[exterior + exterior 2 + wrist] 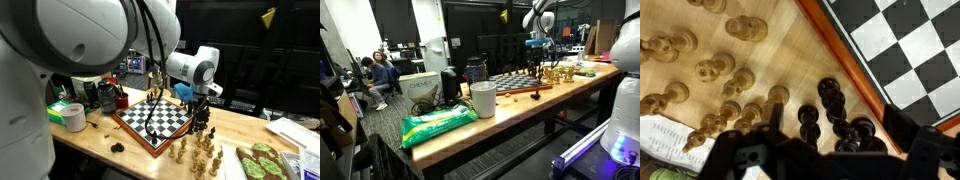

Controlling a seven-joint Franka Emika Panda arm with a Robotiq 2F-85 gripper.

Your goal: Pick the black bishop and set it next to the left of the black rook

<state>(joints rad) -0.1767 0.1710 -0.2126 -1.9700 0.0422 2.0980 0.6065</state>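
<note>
I will lower my gripper a little next and close it around the upper part of the tall black piece [839, 112], which stands below by the board's edge, between my open fingers.
A cluster of black chess pieces [832, 112] stands on the wooden table just off the chessboard's [902, 45] edge. I cannot tell the bishop from the rook among them. My gripper [837, 128] hangs open right above this cluster, with a finger on each side and nothing in it. In both exterior views the gripper [201, 106] [538, 58] is over the black pieces [205, 127] at the board's [155, 118] side.
Several light wooden pieces [725, 75] [198, 156] stand on the table beside the black ones. A black water bottle [72, 116], a green-patterned tray [262, 162], a white cup [483, 99] and a green bag [438, 124] are also on the table.
</note>
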